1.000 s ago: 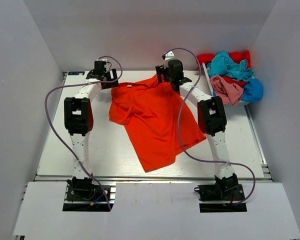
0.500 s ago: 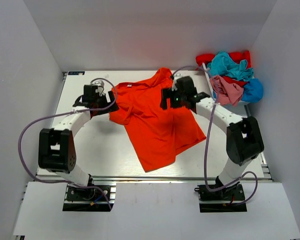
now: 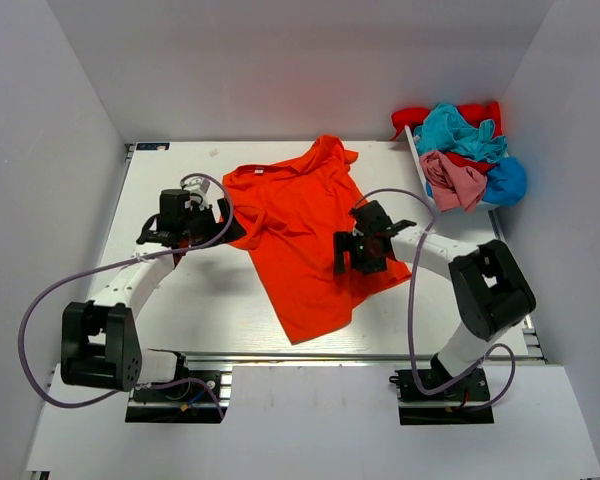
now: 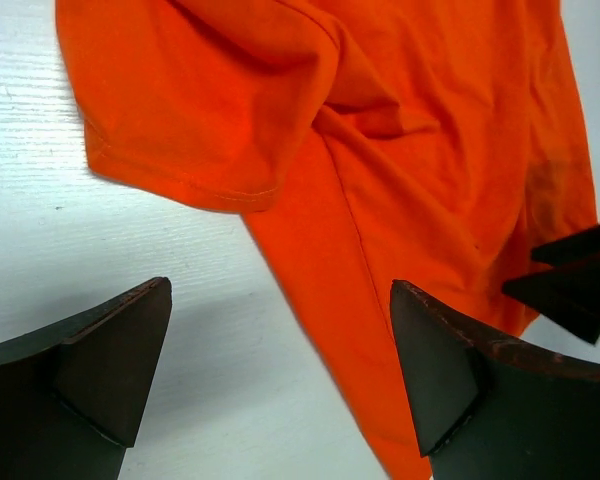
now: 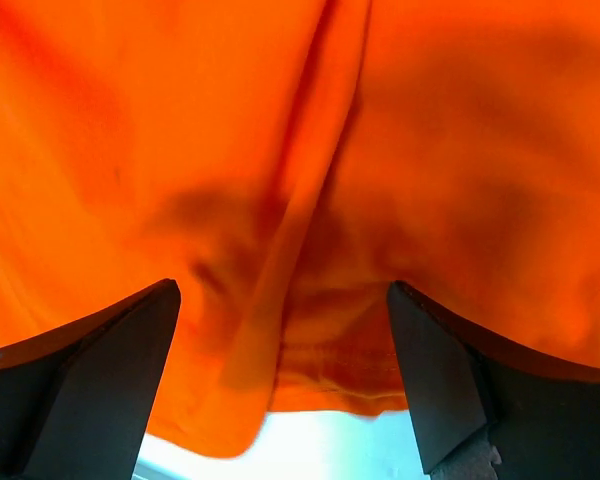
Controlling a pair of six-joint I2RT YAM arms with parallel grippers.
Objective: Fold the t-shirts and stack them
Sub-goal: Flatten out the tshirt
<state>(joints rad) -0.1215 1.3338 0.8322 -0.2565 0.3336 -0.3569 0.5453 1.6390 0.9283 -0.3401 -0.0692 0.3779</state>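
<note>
The left gripper comes down next onto the outer corner of the t-shirt's sleeve hem below its open fingers, because that hem lies exposed on the table.
A bright orange-red t-shirt [image 3: 300, 235] lies spread and slightly skewed on the white table [image 3: 180, 310]. My left gripper [image 3: 234, 229] is open at the shirt's left sleeve. In the left wrist view the sleeve hem [image 4: 195, 190] lies ahead of the open left gripper [image 4: 280, 290], which hangs over table and shirt edge. My right gripper [image 3: 342, 255] is open above the shirt's right side. Its wrist view shows a folded hem [image 5: 345, 365] between the spread fingers [image 5: 90, 370]. Nothing is gripped. Teal [image 3: 458, 130], pink [image 3: 454, 180], red [image 3: 418, 116] and blue [image 3: 507, 182] t-shirts are heaped at the back right.
Grey walls enclose the table on the left, back and right. The heap of shirts sits at the table's far right corner, in a white bin [image 3: 420, 165]. The right gripper's dark fingers [image 4: 570, 285] show at the right edge of the left wrist view.
Both grippers have moved from the shirt's far shoulder edge back toward the near side, the left to the sleeve, the right over the shirt's right side. The shirt's collar end now lies flat.
</note>
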